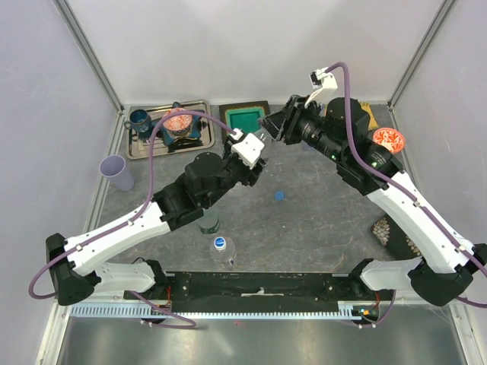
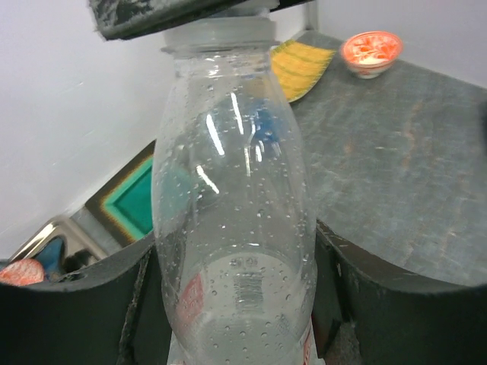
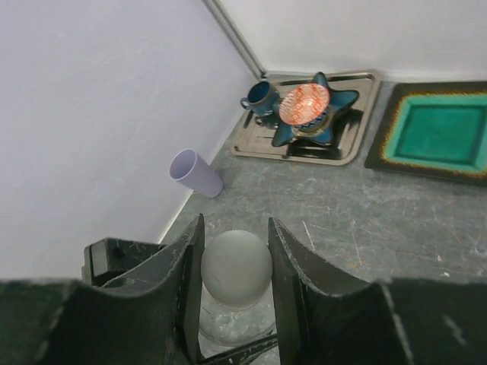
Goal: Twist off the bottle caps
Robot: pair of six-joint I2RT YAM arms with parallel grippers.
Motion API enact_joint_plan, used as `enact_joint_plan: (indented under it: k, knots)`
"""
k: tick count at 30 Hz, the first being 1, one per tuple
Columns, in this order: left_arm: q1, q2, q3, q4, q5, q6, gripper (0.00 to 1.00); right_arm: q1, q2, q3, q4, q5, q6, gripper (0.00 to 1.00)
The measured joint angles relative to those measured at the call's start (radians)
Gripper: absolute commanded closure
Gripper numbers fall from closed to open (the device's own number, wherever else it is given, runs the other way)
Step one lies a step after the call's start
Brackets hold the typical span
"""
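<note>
The robot's right gripper should next bring the pale cap it holds back and down to the bare tabletop beside the blue cap (image 1: 279, 195) and let go of it there.
My left gripper (image 1: 257, 154) (image 2: 236, 304) is shut on the lower body of a clear bottle (image 2: 232, 228) with a red-and-white label, held off the table. My right gripper (image 1: 272, 131) (image 3: 236, 262) is closed round its pale grey-white cap (image 3: 236, 268), a finger against each side; the cap (image 2: 221, 34) shows under a black finger in the left wrist view. A loose blue cap (image 1: 279, 195) lies on the table. A bottle with a blue-and-white cap (image 1: 221, 249) stands near the front. A bottle with a green label (image 1: 208, 224) stands partly hidden under my left arm.
A lilac cup (image 1: 118, 172) stands at the left wall. A metal tray (image 1: 144, 148) at the back left holds a blue mug and a red-patterned bowl. A green tray (image 1: 246, 118) lies at the back. Another red-patterned bowl (image 1: 388, 139) sits at the right.
</note>
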State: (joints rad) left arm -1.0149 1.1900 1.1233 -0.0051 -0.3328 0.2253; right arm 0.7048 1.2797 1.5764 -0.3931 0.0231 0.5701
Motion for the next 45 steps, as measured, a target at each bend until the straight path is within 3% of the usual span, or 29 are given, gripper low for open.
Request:
enact_joint_plan:
  k: [5,12,18,21,30,45]
  knots:
    - [0.076,-0.069,0.008,-0.064,0.266,-0.065,0.59,-0.006,-0.016,0.017,0.023,-0.17,-0.085,1.0]
    - [0.313,-0.084,0.095,-0.12,0.998,-0.264,0.6,-0.014,-0.059,0.019,0.132,-0.463,-0.186,1.0]
    - [0.37,-0.032,0.098,0.075,1.504,-0.513,0.62,-0.008,-0.159,-0.091,0.307,-0.721,-0.184,1.0]
    - [0.37,-0.008,0.088,0.194,1.629,-0.624,0.62,-0.008,-0.174,-0.131,0.402,-0.827,-0.153,1.0]
    - [0.378,0.031,0.064,0.423,1.787,-0.795,0.63,-0.008,-0.173,-0.198,0.588,-0.987,-0.059,1.0]
    - [0.398,0.043,0.064,0.416,1.767,-0.804,0.62,-0.004,-0.176,-0.131,0.53,-1.003,-0.066,1.0]
